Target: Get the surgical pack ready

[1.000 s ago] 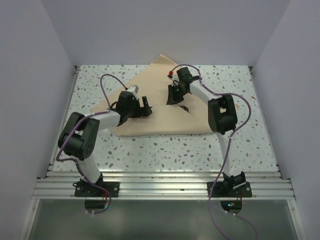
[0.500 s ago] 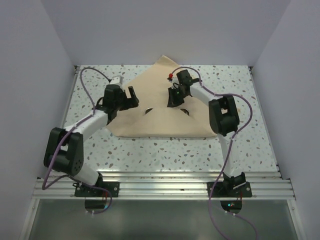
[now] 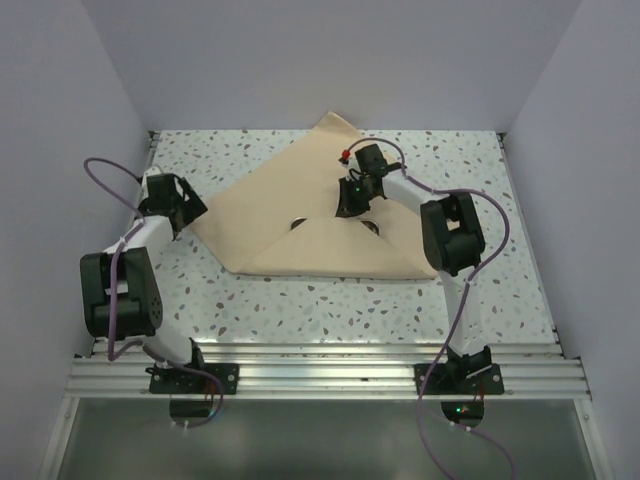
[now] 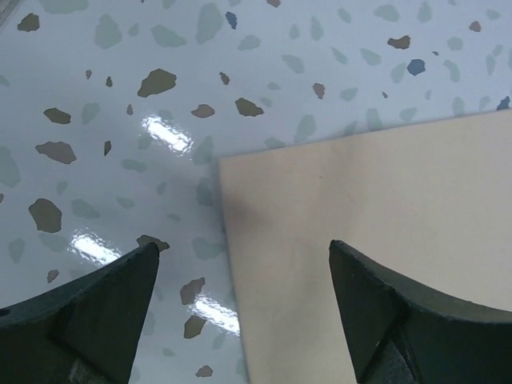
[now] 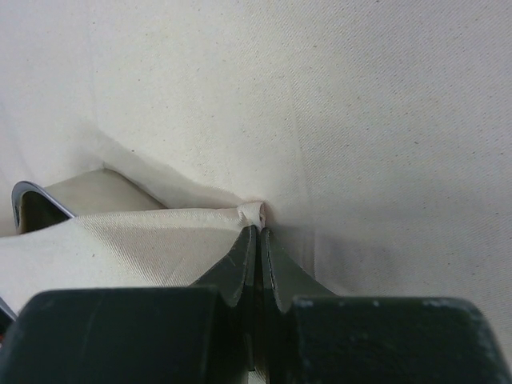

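The cloth's edge [image 3: 194,226] [image 4: 227,198] runs below my left gripper, between its two open fingers. My left gripper will come down next onto that edge beside the cloth's corner and close there.
The surgical pack's beige cloth [image 3: 290,190] lies spread on the table with its near part folded over. My right gripper [image 3: 352,200] is shut on a pinched fold of the cloth [image 5: 254,213] near the middle and holds it slightly raised. A shiny steel tray rim [image 5: 24,200] peeks out under that fold, and the rest of the tray is hidden. My left gripper [image 3: 183,207] hangs open above the cloth's left corner [image 4: 232,172]. One of its fingers [image 4: 104,304] is over the bare table and the other is over the cloth [image 4: 384,208].
The speckled table [image 3: 330,300] is walled on the left, right and back. An aluminium rail [image 3: 320,365] with both arm bases runs along the near edge. Purple cables loop from both arms.
My left arm has swung left, from over the middle of the cloth to its left corner, jaws open throughout. The right gripper has kept its pinch and barely moved.
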You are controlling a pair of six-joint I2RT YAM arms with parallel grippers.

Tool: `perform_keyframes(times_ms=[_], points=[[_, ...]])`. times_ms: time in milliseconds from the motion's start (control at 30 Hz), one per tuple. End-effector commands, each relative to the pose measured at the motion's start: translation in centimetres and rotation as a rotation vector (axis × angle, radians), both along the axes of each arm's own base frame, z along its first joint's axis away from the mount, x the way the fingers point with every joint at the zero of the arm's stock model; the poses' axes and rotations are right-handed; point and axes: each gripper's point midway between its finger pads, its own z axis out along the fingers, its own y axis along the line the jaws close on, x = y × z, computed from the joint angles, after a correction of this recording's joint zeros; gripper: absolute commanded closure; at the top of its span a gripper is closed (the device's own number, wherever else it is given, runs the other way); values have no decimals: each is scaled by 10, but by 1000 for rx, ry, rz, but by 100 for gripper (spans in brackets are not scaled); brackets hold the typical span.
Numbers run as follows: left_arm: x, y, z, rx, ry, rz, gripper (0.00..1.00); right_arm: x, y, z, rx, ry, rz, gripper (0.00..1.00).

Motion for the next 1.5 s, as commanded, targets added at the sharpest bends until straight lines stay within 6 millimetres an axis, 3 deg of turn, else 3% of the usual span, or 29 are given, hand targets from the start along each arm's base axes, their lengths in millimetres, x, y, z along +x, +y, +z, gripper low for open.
perform_keyframes(times_ms=[0,167,233,333,367,567,767,867,900,1000,1100,1133,1200,1233,1333,1467], points=[[4,6,-5,-61,-25,-6,9,-24,-14,-22,-91,77,-10,100],[13,22,-11,-84,-40,10,18,-28,-11,-27,-76,90,-4,100],[18,23,-16,-109,-34,2,28,-28,-9,-27,-63,92,1,100],[22,20,-33,-139,0,-8,31,-29,-6,-28,-48,102,11,100],[30,22,-29,-135,-30,-9,33,-29,-5,-27,-49,102,14,100],[31,24,-50,-149,-10,14,37,-28,-5,-22,-42,94,20,100],[36,24,-66,-168,-1,19,64,-28,-6,-16,-42,86,23,100],[38,22,-64,-174,-11,9,85,-29,-7,-17,-48,92,25,100],[38,22,-62,-173,-12,6,100,-29,-7,-17,-50,90,25,100],[44,14,-43,-186,-62,-48,100,-32,-9,-25,-64,109,21,100],[45,-5,-7,-166,-136,-112,100,-32,-10,-31,-72,124,16,100],[46,-9,19,-139,-190,-127,100,-32,-11,-30,-76,122,14,100],[41,-25,40,-104,-214,-146,100,-32,-12,-30,-82,125,10,100],[39,-29,65,-92,-261,-150,100,-30,-11,-28,-82,119,12,100],[31,-52,103,-100,-318,-193,100,-31,-13,-30,-95,128,10,100],[27,-85,124,-125,-321,-262,100,-32,-14,-31,-100,130,10,100]])
